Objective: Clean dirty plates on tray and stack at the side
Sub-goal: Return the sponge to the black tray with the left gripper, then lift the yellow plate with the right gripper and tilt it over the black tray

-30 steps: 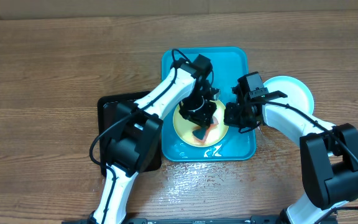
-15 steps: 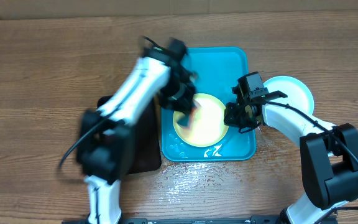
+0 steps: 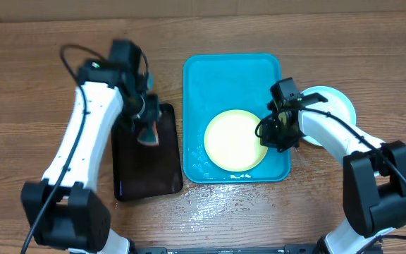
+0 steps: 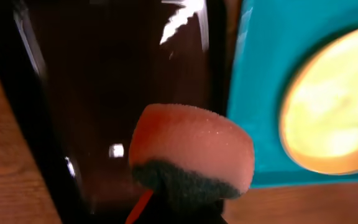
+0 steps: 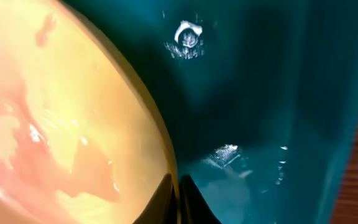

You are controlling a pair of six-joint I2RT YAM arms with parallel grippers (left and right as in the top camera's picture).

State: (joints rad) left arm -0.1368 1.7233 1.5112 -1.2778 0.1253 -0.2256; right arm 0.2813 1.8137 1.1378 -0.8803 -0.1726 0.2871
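Observation:
My left gripper holds the orange sponge. It will next lower the sponge a good way, back onto the middle of the black tray.
A pale yellow-green plate (image 3: 235, 139) lies in the turquoise tray (image 3: 231, 70), near its front. The right wrist view shows red sauce smeared on the plate (image 5: 61, 124). My right gripper (image 3: 270, 132) is shut on the plate's right rim (image 5: 178, 186). A light blue plate (image 3: 333, 106) sits on the table right of the tray, partly hidden by my right arm. My left gripper (image 3: 146, 130) is shut on an orange sponge with a dark scouring side (image 4: 194, 155) and holds it over the black tray (image 3: 146, 169). A third plate is not in view.
The black tray (image 4: 123, 81) lies left of the turquoise tray (image 4: 260, 93), edges nearly touching. Water spots wet the table in front of the turquoise tray (image 3: 224, 197). A cardboard wall runs along the table's far edge.
My left arm has lifted the sponge off the plate and swung left to above the black tray. The plate now lies uncovered. My right gripper has stayed on the plate's rim.

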